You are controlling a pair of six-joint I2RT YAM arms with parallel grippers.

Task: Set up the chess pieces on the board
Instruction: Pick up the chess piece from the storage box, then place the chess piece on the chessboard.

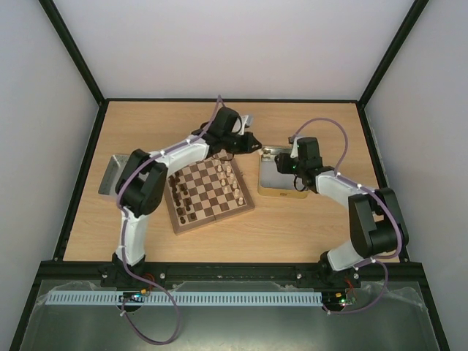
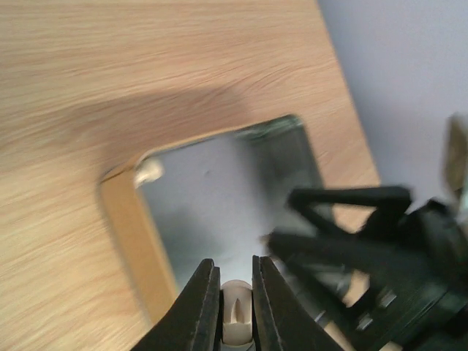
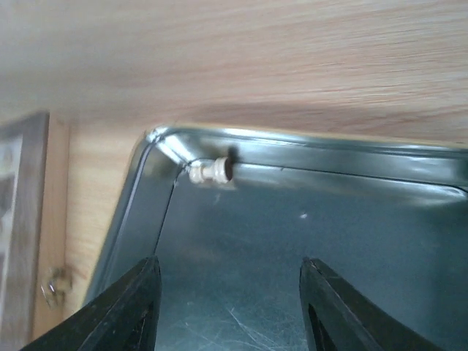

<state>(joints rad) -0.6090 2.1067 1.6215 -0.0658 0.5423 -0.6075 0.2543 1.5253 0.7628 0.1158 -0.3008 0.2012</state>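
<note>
My left gripper will next swing to the left in the top view, then go down to release just inside the board's far corner, because pale chess pieces line that side of the board.
The board [image 1: 210, 191] lies mid-table, with dark chess pieces [image 1: 183, 199] along its left side and pale chess pieces [image 1: 232, 180] along its right. My left gripper [image 1: 254, 144] hangs beyond the board's far right corner. In the left wrist view it [image 2: 234, 267] is shut on a pale chess piece [image 2: 236, 313] above a shiny tin [image 2: 219, 205]. My right gripper [image 3: 228, 263] stands open over that tin's floor [image 3: 307, 241], with nothing between its fingers. One pale piece [image 3: 210, 172] lies on its side in the tin's corner, ahead of the open jaws.
The gold-walled tin [image 1: 281, 178] sits just right of the board, and the right arm [image 2: 365, 248] reaches over it close beside my left fingers. A second metal tin [image 1: 113, 175] lies at the table's left edge. Black frame posts border the table.
</note>
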